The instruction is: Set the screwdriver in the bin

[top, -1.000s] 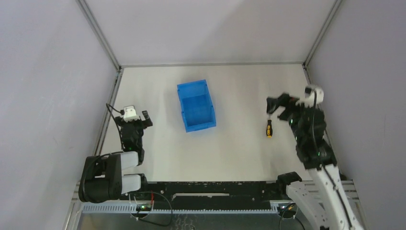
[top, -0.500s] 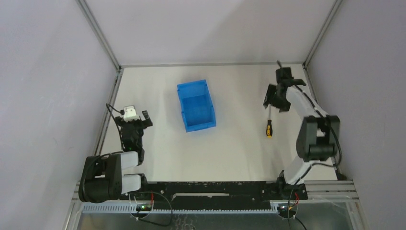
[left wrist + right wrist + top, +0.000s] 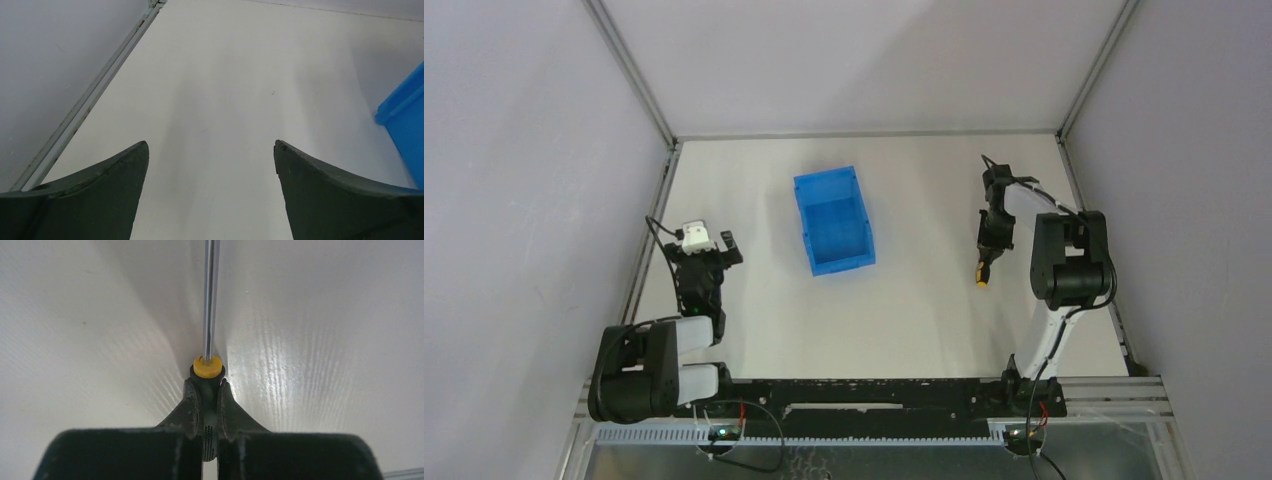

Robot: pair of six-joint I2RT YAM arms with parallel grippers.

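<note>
My right gripper will next rise, cross to the left in the top view over the bin's raised sides, lower inside and release, as the bin's bottom is that way.
The screwdriver (image 3: 981,277) lies at the right of the white table, its yellow-orange butt end pointing toward the near edge. My right gripper (image 3: 986,243) has come down over it from above. In the right wrist view that gripper (image 3: 207,385) is shut on the black handle (image 3: 207,396), just behind a yellow collar (image 3: 207,367). The metal shaft (image 3: 211,295) runs straight away from it over the table. The blue bin (image 3: 834,262) stands open-topped mid-table, well to the left of the screwdriver. My left gripper (image 3: 210,147) is open and holds nothing; it rests low near the left arm's base (image 3: 707,250).
Grey walls with metal corner rails (image 3: 652,215) close in the table on the left, back and right. One corner of the bin (image 3: 404,114) shows at the right edge of the left wrist view. A black rail (image 3: 864,392) with cabling runs along the near edge.
The right arm reached out and dropped onto the screwdriver, and its jaws went from wide open to shut on the handle. The left arm and the bin have not moved.
</note>
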